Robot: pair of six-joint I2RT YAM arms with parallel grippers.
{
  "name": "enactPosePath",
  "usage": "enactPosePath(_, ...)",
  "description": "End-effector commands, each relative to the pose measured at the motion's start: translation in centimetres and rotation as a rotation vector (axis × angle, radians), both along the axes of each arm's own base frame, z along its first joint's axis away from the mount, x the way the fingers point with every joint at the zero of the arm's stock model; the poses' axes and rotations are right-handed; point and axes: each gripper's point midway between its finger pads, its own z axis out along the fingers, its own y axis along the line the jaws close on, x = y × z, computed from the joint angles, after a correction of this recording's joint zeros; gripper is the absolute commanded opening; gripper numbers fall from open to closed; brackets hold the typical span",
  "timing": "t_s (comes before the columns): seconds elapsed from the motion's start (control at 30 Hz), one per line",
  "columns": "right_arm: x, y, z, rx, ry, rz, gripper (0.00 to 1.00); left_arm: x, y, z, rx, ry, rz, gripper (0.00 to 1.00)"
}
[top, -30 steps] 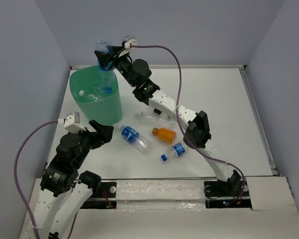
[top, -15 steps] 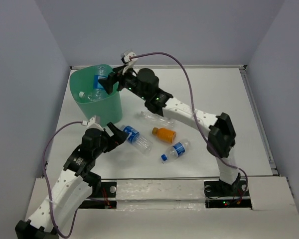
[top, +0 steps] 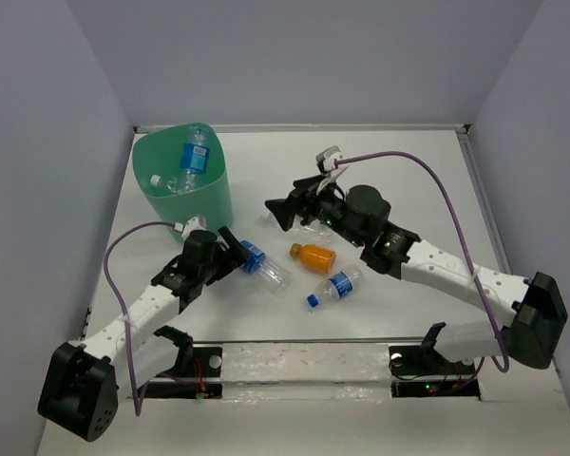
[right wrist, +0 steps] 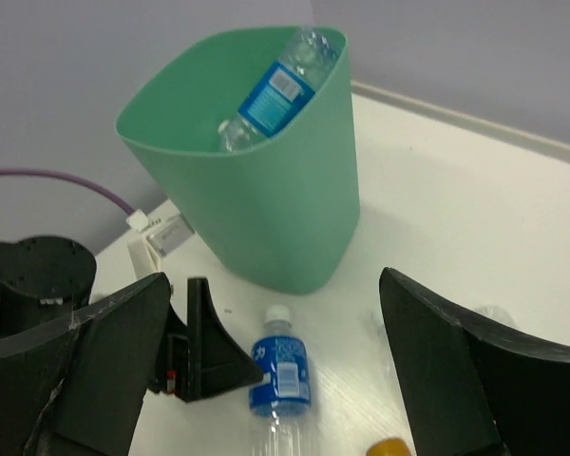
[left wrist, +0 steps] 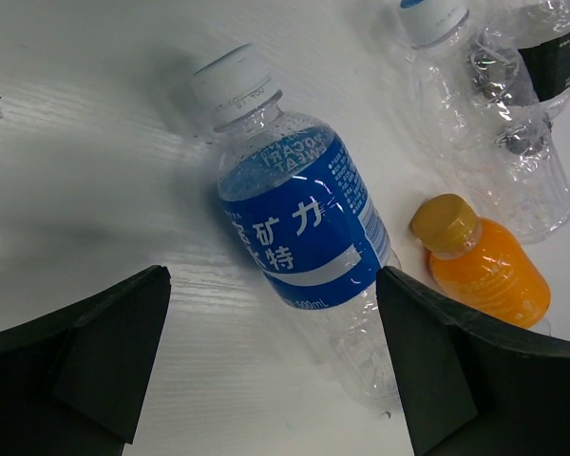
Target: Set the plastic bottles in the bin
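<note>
The robot's left gripper will move down and slightly outward over the blue-label bottle, then bring its fingers around the label, since the label is beyond them.
The mint-green bin point(top: 214, 204) stands at the back left, with blue-label bottles point(top: 194, 156) inside; it also shows in the right wrist view point(right wrist: 266, 199). My left gripper point(top: 234, 252) is open, its jaws on either side of a blue-label bottle point(left wrist: 299, 228) lying on the table point(top: 264, 266). My right gripper point(top: 277, 215) is open and empty, above a crumpled clear bottle with a black label point(top: 304, 228). An orange bottle point(top: 313, 256) and a small blue-label bottle point(top: 332, 287) lie near the middle.
The white table point(top: 408, 180) has a raised rim at the back and right. Grey walls stand on three sides. Purple cables point(top: 114, 275) loop over both arms. The left gripper is low beside the bin, and the right gripper is higher and well apart from it, over the middle of the table.
My right gripper let go of a blue-label bottle into the bin and pulled back to the table's middle. My left arm stretched forward to the blue-label bottle on the table.
</note>
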Motion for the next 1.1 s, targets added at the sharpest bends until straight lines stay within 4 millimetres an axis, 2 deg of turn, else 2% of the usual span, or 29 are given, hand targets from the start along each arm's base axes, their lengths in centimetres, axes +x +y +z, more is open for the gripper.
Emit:
enactPosePath(0.0,-0.9,-1.7,-2.3,-0.032,0.046,-0.025,0.96,2.6,-1.0,1.9,-0.033,-0.092,0.019,0.99)
enactPosePath(0.1,-2.2,-1.5,-4.5,-0.028,0.12,0.025,0.96,3.3,-1.3,1.4,-0.032,-0.086,0.032,0.99)
enactPosePath(0.13,-2.9,-1.3,-6.0,-0.046,0.148,0.062,0.96,3.5,-1.4,1.3,-0.026,-0.08,0.034,0.99)
enactPosePath(0.23,-3.8,-1.7,-7.7,-0.045,0.2,0.079,0.96,4.2,-1.6,0.6,-0.003,-0.074,0.049,0.99)
enactPosePath(0.27,-4.1,-2.0,-9.2,-0.062,0.222,0.075,0.96,4.5,-1.8,0.5,-0.005,-0.077,0.05,0.99)
enactPosePath(0.43,-5.9,-2.8,-10.8,-0.058,0.266,0.121,0.95,5.4,-2.7,-1.5,0.027,-0.02,0.033,0.99)
enactPosePath(0.53,-6.4,-3.7,-12.3,-0.074,0.298,0.107,0.95,5.9,-2.8,-1.9,0.039,-0.019,0.041,0.96)
enactPosePath(0.6,-6.7,-4.5,-13.8,-0.083,0.34,0.079,0.95,6.0,-2.7,-1.8,0.043,-0.03,0.048,0.86)
enactPosePath(0.63,-6.0,-5.7,-14.9,-0.104,0.369,-0.001,0.95,6.0,-2.5,-1.6,0.044,-0.037,0.051,0.8)
enactPosePath(0.67,-6.0,-6.5,-15.3,-0.103,0.392,-0.039,0.95,5.9,-2.4,-1.5,0.047,-0.045,0.054,0.71)
enactPosePath(0.73,-5.9,-8.0,-16.6,-0.087,0.472,-0.129,0.96,5.6,-2.1,-1.2,0.053,-0.054,0.054,0.62)
enactPosePath(0.77,-5.8,-10.0,-18.0,-0.099,0.507,-0.223,0.97,5.2,-1.7,-0.8,0.056,-0.065,0.056,0.59)
enactPosePath(0.9,-6.6,-14.2,-21.0,-0.025,0.634,-0.419,0.98,4.0,-1.7,1.3,0.054,-0.109,0.021,0.56)
enactPosePath(0.93,-7.2,-15.4,-21.9,-0.008,0.69,-0.475,0.98,4.0,-2.0,3.5,0.035,-0.162,0.007,0.56)
enactPosePath(0.97,-7.6,-16.1,-22.4,-0.003,0.715,-0.496,0.99,3.3,-2.2,4.0,0.047,-0.154,-0.015,0.56)
enactPosePath(1.0,-8.0,-16.6,-21.7,0.061,0.739,-0.508,0.99,3.2,-2.4,5.3,0.043,-0.181,-0.023,0.56)
enactPosePath(1.07,-9.0,-18.1,-22.7,0.045,0.781,-0.555,0.99,2.9,-2.1,9.4,0.048,-0.257,-0.02,0.56)
